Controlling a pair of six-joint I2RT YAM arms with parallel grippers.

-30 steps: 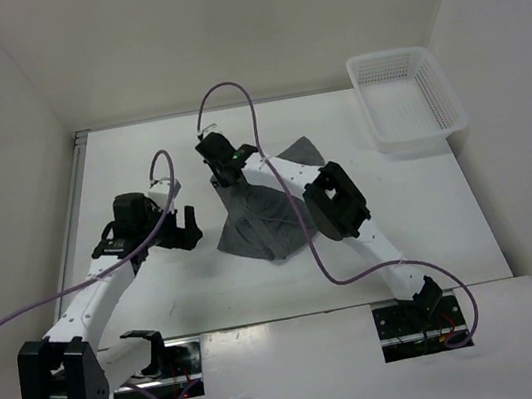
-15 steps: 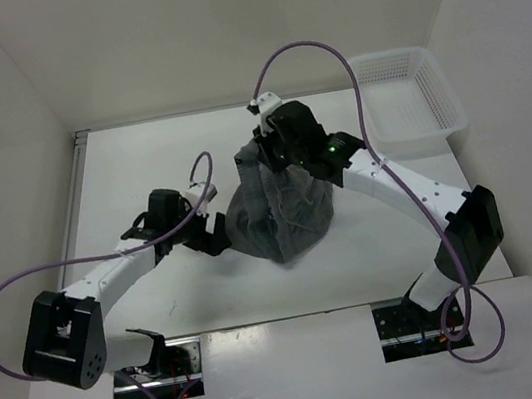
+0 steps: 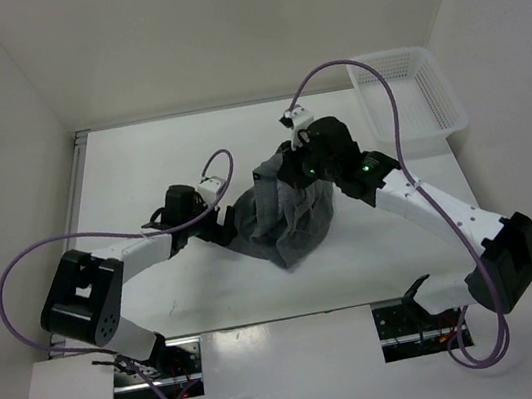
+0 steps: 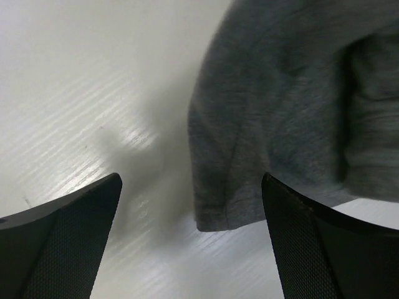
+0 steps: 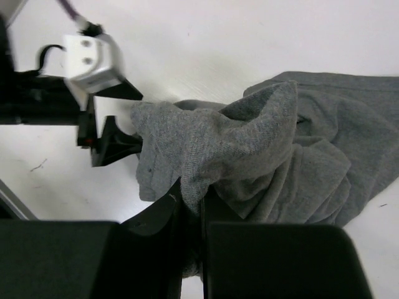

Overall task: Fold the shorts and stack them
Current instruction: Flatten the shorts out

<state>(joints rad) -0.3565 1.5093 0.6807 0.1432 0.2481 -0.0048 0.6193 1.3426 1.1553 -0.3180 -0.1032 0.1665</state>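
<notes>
The robot's left hand needs to move slightly toward the heap next, stay low, and close on the hemmed corner (image 3: 234, 221) (image 4: 216, 213).
The dark grey shorts (image 3: 284, 219) sit bunched in the middle of the table, pulled up into a peak at the top. My right gripper (image 3: 289, 170) is shut on that raised fold; in the right wrist view the cloth (image 5: 280, 156) is pinched between its closed jaws (image 5: 193, 200) and drapes down to the table. My left gripper (image 3: 222, 229) is low at the left edge of the heap, open. In the left wrist view a hemmed corner of the shorts (image 4: 280, 93) lies between its wide-spread fingers (image 4: 191, 180), with no contact visible.
A white mesh basket (image 3: 385, 56) stands at the back right corner. White walls close in the table on the left, back and right. Purple cables loop above both arms.
My right gripper has carried the gripped fold from the left side towards the centre-right, lifting the shorts into a heap. My left gripper has moved right, up to the cloth's left edge.
</notes>
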